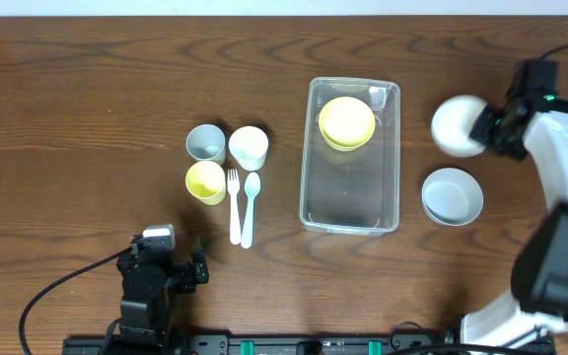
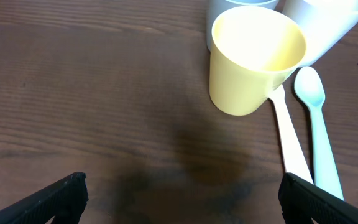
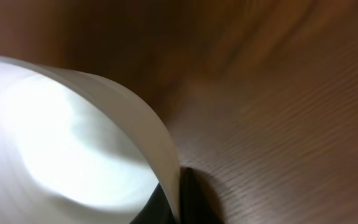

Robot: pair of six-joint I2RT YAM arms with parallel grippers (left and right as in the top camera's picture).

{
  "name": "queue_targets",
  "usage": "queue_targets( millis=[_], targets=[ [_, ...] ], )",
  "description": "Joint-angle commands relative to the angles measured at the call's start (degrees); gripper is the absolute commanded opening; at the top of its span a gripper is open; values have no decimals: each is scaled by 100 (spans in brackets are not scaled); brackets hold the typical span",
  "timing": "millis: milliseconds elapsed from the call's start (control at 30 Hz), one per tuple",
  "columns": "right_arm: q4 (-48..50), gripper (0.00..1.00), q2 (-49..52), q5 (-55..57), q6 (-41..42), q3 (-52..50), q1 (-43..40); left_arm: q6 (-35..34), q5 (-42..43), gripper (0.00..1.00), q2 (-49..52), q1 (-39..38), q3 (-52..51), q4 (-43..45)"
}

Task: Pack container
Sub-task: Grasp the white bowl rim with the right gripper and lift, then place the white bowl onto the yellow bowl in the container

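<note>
I need to move my right gripper to the left in the overhead view next, then lower the white bowl inside and release it, as the yellow bowl (image 1: 347, 122) in the container is empty.
The clear container (image 1: 353, 219) stands right of the table's middle with a yellow bowl (image 1: 347, 122) in its far end. My right gripper (image 1: 488, 128) is shut on the rim of a white bowl (image 1: 457, 125) just right of the container; in the right wrist view the bowl's wall (image 3: 73, 143) sits pinched between the fingers (image 3: 178, 202). A grey bowl (image 1: 452, 195) lies nearer, to the right. My left gripper (image 2: 182, 196) is open and empty at the front left, short of a yellow cup (image 2: 253, 59).
A grey cup (image 1: 206, 143), a white cup (image 1: 248, 148) and the yellow cup (image 1: 205, 181) cluster left of the container. A white fork (image 1: 234, 205) and pale blue spoon (image 1: 249, 207) lie beside them.
</note>
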Motion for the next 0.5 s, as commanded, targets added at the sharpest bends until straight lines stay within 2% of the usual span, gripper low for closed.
queue_targets(
  millis=[0, 133, 233, 333, 467],
  targets=[
    [-46, 1, -1174, -308, -133, 605, 345, -44, -4, 98, -33, 28, -63, -7],
    [-343, 1, -1808, -970, -92, 822, 1102, -44, -4, 98, -33, 28, -63, -7],
    [-487, 1, -1880, -997, -2, 813, 1895, -44, -4, 98, -33, 28, -66, -7],
    [-334, 1, -1576, -555, 24, 723, 2662, -44, -4, 98, -33, 28, -66, -7],
    [-50, 1, -745, -15, 201, 710, 3154, -44, -4, 98, -33, 28, -66, -7]
  ],
)
